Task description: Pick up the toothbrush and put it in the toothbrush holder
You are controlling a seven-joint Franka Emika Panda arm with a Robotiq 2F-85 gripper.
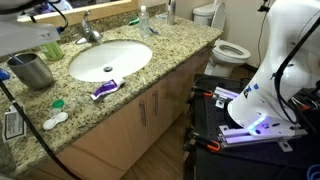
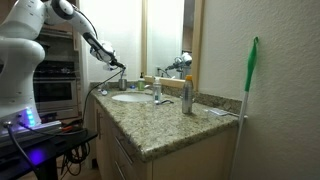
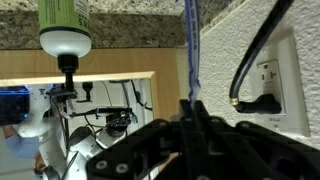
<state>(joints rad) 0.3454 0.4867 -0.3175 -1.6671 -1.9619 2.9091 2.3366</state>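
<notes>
The toothbrush goes over the opening of the grey metal cup (image 1: 25, 60) with my gripper next, then down for release, since its stem sticks out beyond the gripper's fingers.
In the wrist view my gripper (image 3: 192, 112) is shut on the toothbrush (image 3: 189, 50), a thin blue stem that runs from between the black fingers toward the frame's top edge. In an exterior view the arm reaches over the far end of the counter, with the gripper (image 2: 118, 68) held above it. The toothbrush holder (image 1: 33, 70), a grey metal cup, stands upright on the granite counter to the left of the sink. The toothbrush hangs right over the cup, with its lower end at the cup's mouth.
A green soap bottle with a white top (image 3: 62, 15) is close by. So is a wall outlet with a black plug and cable (image 3: 255, 95). A purple-and-white toothpaste tube (image 1: 104, 89) lies in front of the sink (image 1: 110, 60). A bottle (image 2: 187, 93) stands by the faucet.
</notes>
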